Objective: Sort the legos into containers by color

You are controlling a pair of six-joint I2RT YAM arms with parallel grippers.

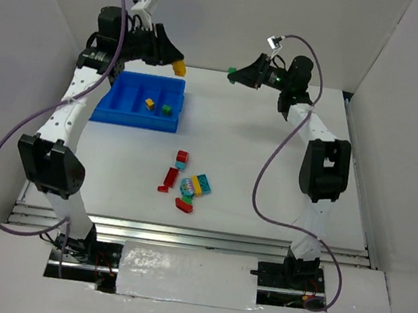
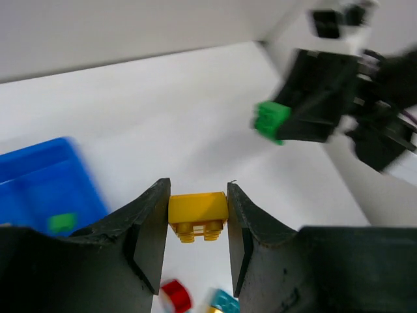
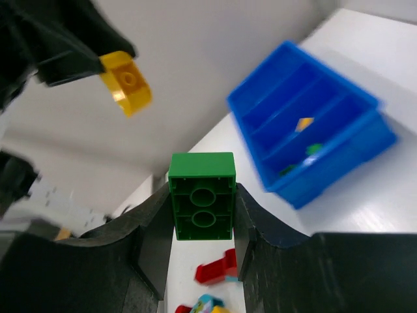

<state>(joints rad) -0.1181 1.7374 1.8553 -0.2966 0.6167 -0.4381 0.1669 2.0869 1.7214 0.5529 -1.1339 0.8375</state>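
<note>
The left gripper tilts its fingers downward and lowers over the tray section with the yellow lego next.
My left gripper is shut on a yellow lego and holds it high above the far right corner of the blue tray. My right gripper is shut on a green lego, raised at the back of the table, to the right of the tray. The tray holds a yellow lego and a green lego in its right compartments. Red, cyan, yellow and green legos lie in a loose pile on the white table in front.
White walls enclose the table on the left, back and right. A red lego lies a little apart from the pile, towards the tray. A metal rail runs along the near table edge.
</note>
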